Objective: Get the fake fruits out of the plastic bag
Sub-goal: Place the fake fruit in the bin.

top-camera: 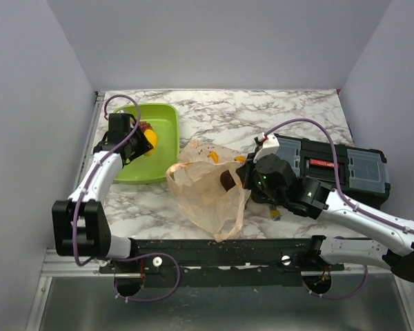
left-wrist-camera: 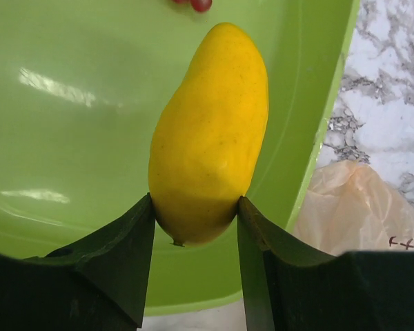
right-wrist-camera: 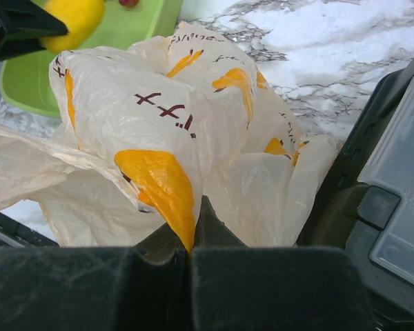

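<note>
The left gripper will bring the yellow mango (left-wrist-camera: 210,131) down, back and toward that edge next.
My left gripper (top-camera: 143,140) is shut on the yellow mango (left-wrist-camera: 210,131) and holds it over the lime-green tray (top-camera: 162,134); both fingertips (left-wrist-camera: 141,214) press its lower end. Dark red grapes (top-camera: 145,127) lie in the tray beyond it, just showing at the top of the left wrist view (left-wrist-camera: 196,3). My right gripper (top-camera: 245,178) is shut on a fold of the peach-beige plastic bag (top-camera: 210,189), pinching the printed film (right-wrist-camera: 169,189) between its closed fingertips. The bag lies crumpled on the marble table, right of the tray.
A black tool case (top-camera: 338,169) with clear lid compartments lies at the right, behind my right arm. The marble table (top-camera: 262,114) ends at a black rail near the arm bases. Grey walls enclose the table on three sides.
</note>
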Available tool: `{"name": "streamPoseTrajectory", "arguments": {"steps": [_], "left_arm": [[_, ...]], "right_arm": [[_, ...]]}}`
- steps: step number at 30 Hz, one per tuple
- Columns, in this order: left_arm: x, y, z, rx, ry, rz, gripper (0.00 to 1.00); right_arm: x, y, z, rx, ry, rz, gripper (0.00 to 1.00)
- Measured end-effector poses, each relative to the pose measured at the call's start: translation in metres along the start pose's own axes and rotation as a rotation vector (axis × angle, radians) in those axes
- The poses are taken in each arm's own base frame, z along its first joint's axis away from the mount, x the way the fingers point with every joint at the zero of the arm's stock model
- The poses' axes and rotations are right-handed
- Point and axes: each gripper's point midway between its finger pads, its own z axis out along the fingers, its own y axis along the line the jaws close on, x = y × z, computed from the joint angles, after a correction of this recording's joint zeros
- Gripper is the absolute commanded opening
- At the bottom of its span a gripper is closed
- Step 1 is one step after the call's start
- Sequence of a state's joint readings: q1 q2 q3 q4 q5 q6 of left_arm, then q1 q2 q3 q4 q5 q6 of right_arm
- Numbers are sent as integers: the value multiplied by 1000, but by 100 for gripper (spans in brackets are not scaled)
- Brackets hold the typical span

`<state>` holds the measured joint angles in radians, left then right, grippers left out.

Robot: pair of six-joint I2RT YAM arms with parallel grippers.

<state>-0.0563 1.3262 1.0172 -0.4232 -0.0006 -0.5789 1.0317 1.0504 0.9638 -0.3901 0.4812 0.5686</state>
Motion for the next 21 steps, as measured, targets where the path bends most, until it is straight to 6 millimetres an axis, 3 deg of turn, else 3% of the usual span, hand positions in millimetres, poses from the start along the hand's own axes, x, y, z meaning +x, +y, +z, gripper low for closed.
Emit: {"name": "streamPoseTrajectory", "arguments": {"steps": [5,9,17,21], "left_arm": [[39,5,37,63,218,-169,1],[67,4,38,93,315,-256,14],[85,-8,44,180,421,-374,36],[90,-9,44,198,447,-408,56]], "right_arm": [[2,-1,0,4,6,-4,1],[2,-1,0,4,6,-3,1],[1,-1,0,6,5,-3,1],[1,-2,0,8,3,-3,1]]}}
